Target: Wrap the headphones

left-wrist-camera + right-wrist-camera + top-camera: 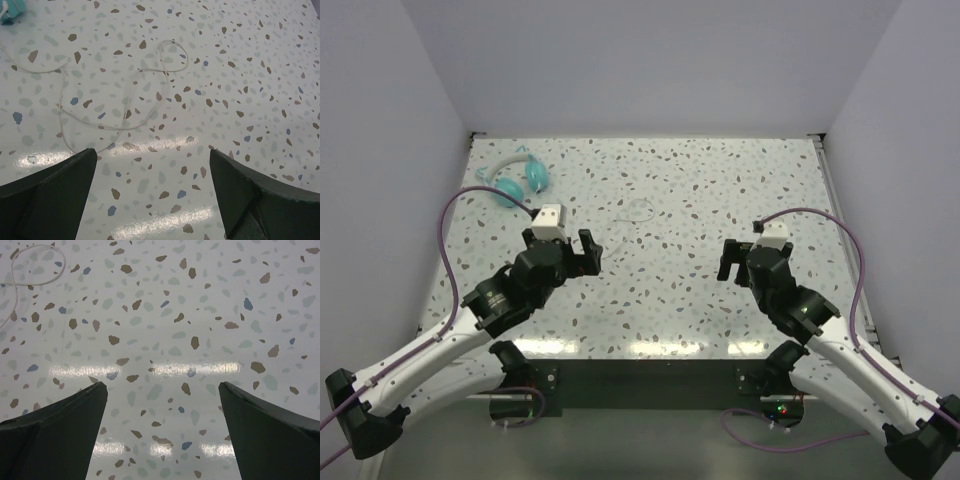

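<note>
The left gripper moves outward, to the left in the top view, and down onto the ear cup nearer the side panel next, because it lies beyond my fingers.
The headphones lie at the far left of the table, teal ear cups side by side under the pale headband. A corner of one cup shows at the top left of the left wrist view. Their thin pale cable trails right in loose loops towards the table's middle, and it lies ahead of the jaws in the left wrist view. One loop shows at the top left of the right wrist view. My left gripper is open and empty, near the cable. My right gripper is open and empty at the right.
The speckled table is walled by pale panels at the back and sides. Thick purple robot cables arc beside each arm. A metal rail runs along the table's right edge.
</note>
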